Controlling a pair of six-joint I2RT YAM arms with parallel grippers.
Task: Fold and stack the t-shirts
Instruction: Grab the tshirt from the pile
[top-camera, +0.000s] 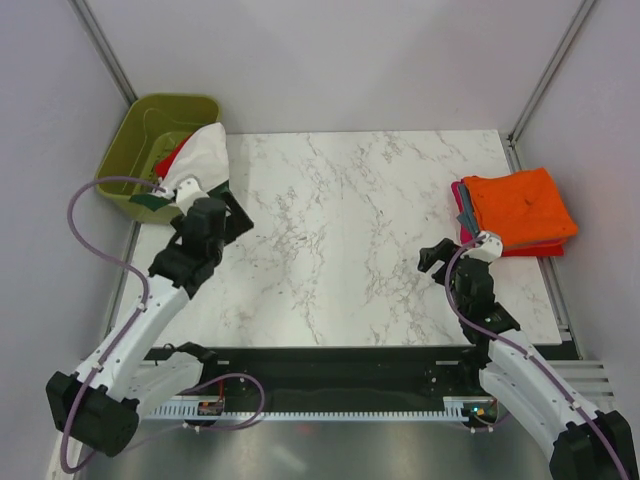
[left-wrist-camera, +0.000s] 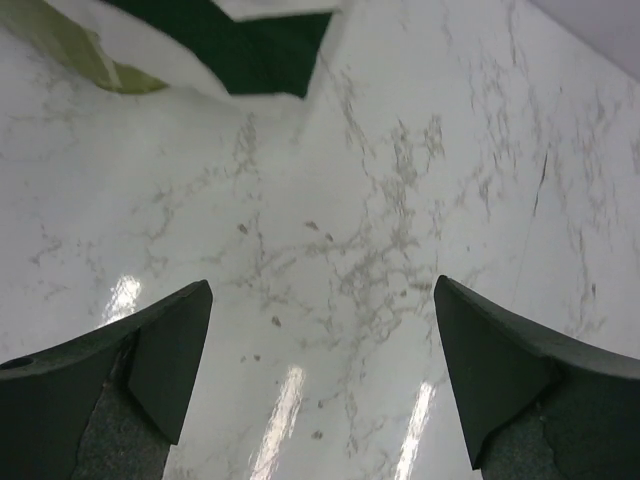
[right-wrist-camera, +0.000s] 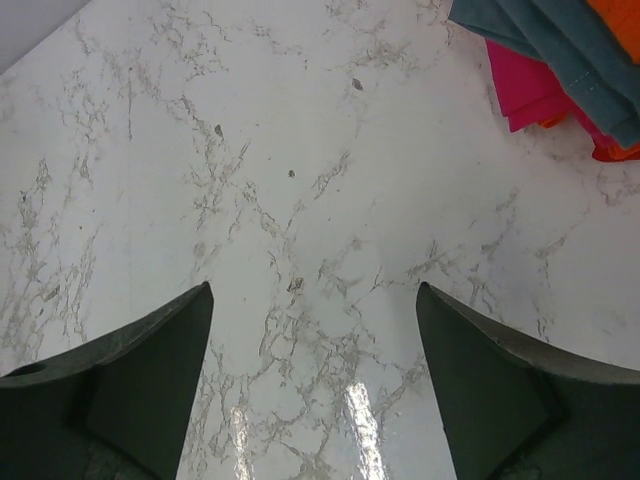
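Observation:
The dark green sleeve hangs outward and to the left in the top view from the empty fingers of my left gripper, so my left gripper should swing that way onto it.
A cream t-shirt with a dark green sleeve hangs over the rim of the olive-green bin. A red shirt lies inside the bin beside it. My left gripper hovers open over bare marble just in front of that sleeve, and nothing sits between its fingers. At the table's right edge lies a folded stack: orange on top, grey-blue under it, red-pink at the bottom. My right gripper stands open and empty over the marble, just left of the stack.
The white marble table lies between the two arms. Grey walls close in the back and both sides. The bin stands off the table's far-left corner. A black rail runs along the near edge.

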